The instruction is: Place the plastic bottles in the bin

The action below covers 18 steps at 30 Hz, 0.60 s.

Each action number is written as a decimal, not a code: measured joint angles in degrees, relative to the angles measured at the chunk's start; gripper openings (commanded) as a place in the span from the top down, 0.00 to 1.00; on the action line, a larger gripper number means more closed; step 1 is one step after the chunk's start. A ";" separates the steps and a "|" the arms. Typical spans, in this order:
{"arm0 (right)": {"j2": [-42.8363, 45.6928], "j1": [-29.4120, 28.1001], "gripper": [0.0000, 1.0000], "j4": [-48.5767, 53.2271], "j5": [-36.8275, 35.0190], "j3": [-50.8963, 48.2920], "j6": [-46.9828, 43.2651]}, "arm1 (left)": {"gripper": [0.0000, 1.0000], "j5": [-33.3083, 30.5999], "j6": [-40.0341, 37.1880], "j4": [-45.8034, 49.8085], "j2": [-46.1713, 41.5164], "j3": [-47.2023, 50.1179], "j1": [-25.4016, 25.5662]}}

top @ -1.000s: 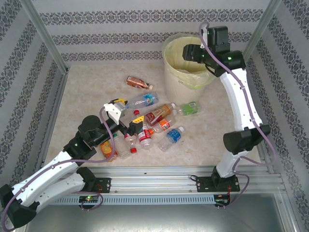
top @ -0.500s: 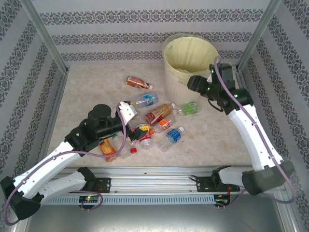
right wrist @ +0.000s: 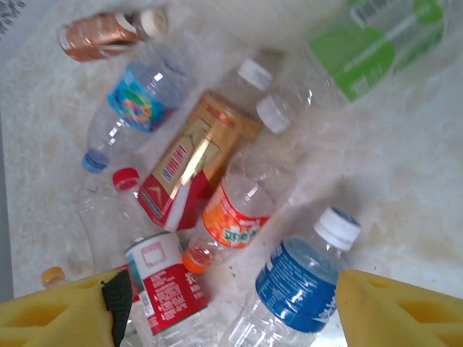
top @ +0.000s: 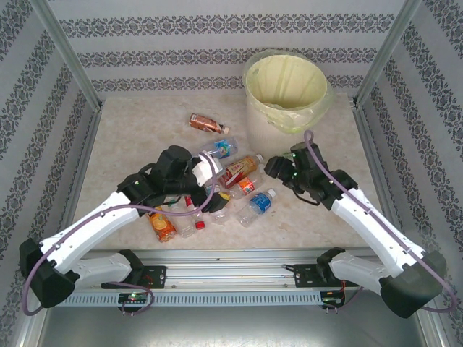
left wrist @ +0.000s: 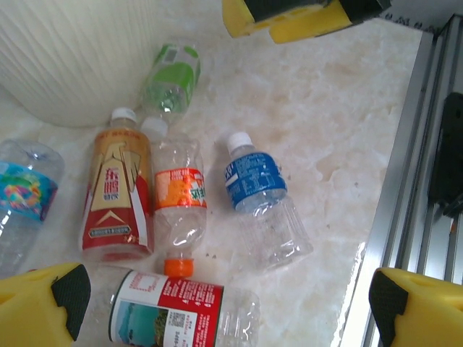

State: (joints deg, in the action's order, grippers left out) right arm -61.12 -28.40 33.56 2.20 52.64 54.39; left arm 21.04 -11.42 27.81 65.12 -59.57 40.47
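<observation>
The blue-label bottle lies apart from its neighbors, so my right gripper will next reach down and back to it and lower the open fingers around its label (top: 261, 202) (right wrist: 298, 284).
Several plastic bottles lie in a loose pile mid-table: a brown one (top: 205, 123) apart at the back, a gold-and-red one (top: 240, 170), an orange-label one (top: 242, 188) and a blue-label one (top: 259, 204). The bin (top: 286, 87) stands at the back right with its pale bag lining. My left gripper (top: 210, 184) hovers open over the pile's left side, and a red-label bottle (left wrist: 173, 311) lies below between its fingers (left wrist: 43, 300). My right gripper (top: 275, 168) hangs open over the pile's right side, above the blue-label bottle (right wrist: 300, 282). It holds nothing.
A green-label bottle (right wrist: 376, 36) lies close to the bin's foot. An orange juice bottle (top: 160, 223) rests near the front rail (top: 239, 267). Patterned walls and metal posts close in the table on three sides. The two grippers are close together.
My right arm has swung from over the bin down and forward to the bottle pile. My left gripper has moved right, further over the pile, staying open.
</observation>
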 measured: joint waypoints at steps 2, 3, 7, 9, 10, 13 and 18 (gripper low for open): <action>0.55 -0.96 0.23 -1.36 -0.22 -2.99 2.43 | 0.00 0.15 0.04 0.74 1.31 -0.74 0.00; 0.72 -1.49 0.23 -2.03 -0.39 -4.46 3.54 | 0.00 0.31 0.04 1.14 1.88 -1.03 0.00; 0.70 -3.39 0.20 -4.11 -1.14 -8.59 7.17 | 0.00 1.05 0.24 2.01 2.86 -1.11 0.02; 0.52 -4.33 0.19 -5.35 -1.31 -10.32 8.68 | 0.00 1.27 0.28 2.27 3.08 -1.14 0.02; 0.33 -4.79 0.18 -6.14 -1.31 -11.08 9.25 | 0.00 1.33 0.31 2.36 3.21 -1.16 0.04; -1.29 -5.97 0.18 -8.20 -1.33 -12.74 10.84 | 0.00 1.75 0.50 2.45 3.63 -1.20 0.07; -6.19 -7.37 0.18 -12.50 -0.90 -14.16 12.48 | 0.00 2.69 0.76 2.43 3.74 -1.20 0.07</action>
State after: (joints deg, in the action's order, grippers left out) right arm -67.31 -35.77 21.06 1.30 38.48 66.87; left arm 23.73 -10.66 30.24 68.86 -60.77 40.53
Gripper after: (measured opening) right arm 0.819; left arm 0.998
